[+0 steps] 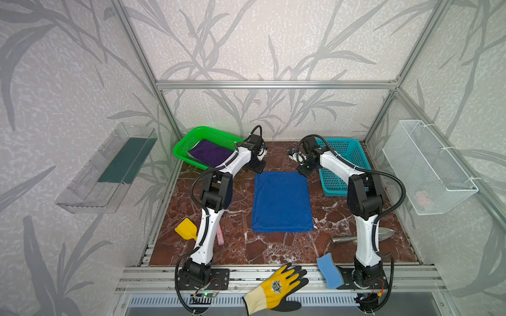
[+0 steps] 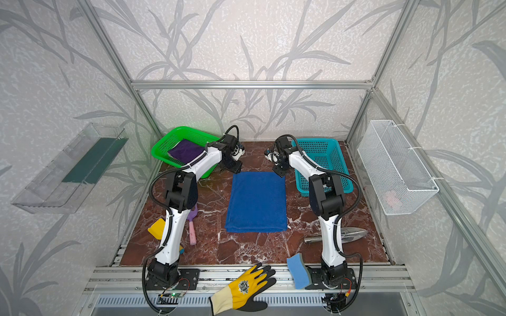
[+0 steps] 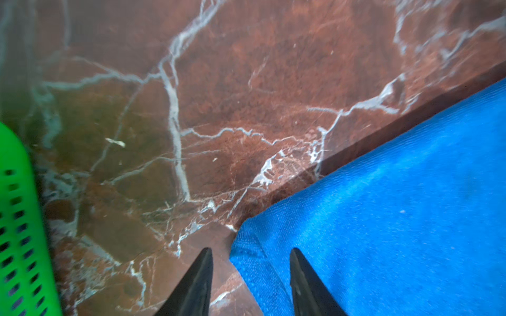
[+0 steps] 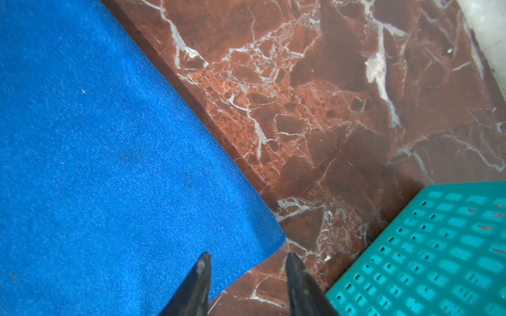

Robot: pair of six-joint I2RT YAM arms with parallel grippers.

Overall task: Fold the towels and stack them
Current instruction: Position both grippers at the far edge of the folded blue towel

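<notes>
The blue towel's bunched corner tip (image 1: pixel 257 175) (image 3: pixel 249 247) is below, between my left gripper's two open fingers, so next my left gripper will go down onto it and close.
A royal blue towel (image 1: pixel 282 202) (image 2: pixel 256 202) lies folded into a flat rectangle in the middle of the marble table. A dark purple towel (image 1: pixel 212 153) (image 2: pixel 184 151) rests in the green basket (image 1: pixel 189 139) at the back left. My left gripper (image 1: pixel 258 167) (image 3: pixel 251 250) hovers open over the blue towel's far left corner (image 3: pixel 246 240), one finger above cloth and one above marble. My right gripper (image 1: pixel 302 171) (image 4: pixel 247 255) stands open over the far right corner (image 4: pixel 268 235) in the same way. Neither holds anything.
A teal basket (image 1: pixel 342 164) (image 4: pixel 438 260) stands at the back right. A yellow scoop (image 1: pixel 186 229) and a pink handle (image 1: pixel 220 236) lie front left, a metal trowel (image 1: pixel 383 235) front right. A blue sponge (image 1: pixel 330 270) and a glove (image 1: pixel 279 287) sit on the front rail.
</notes>
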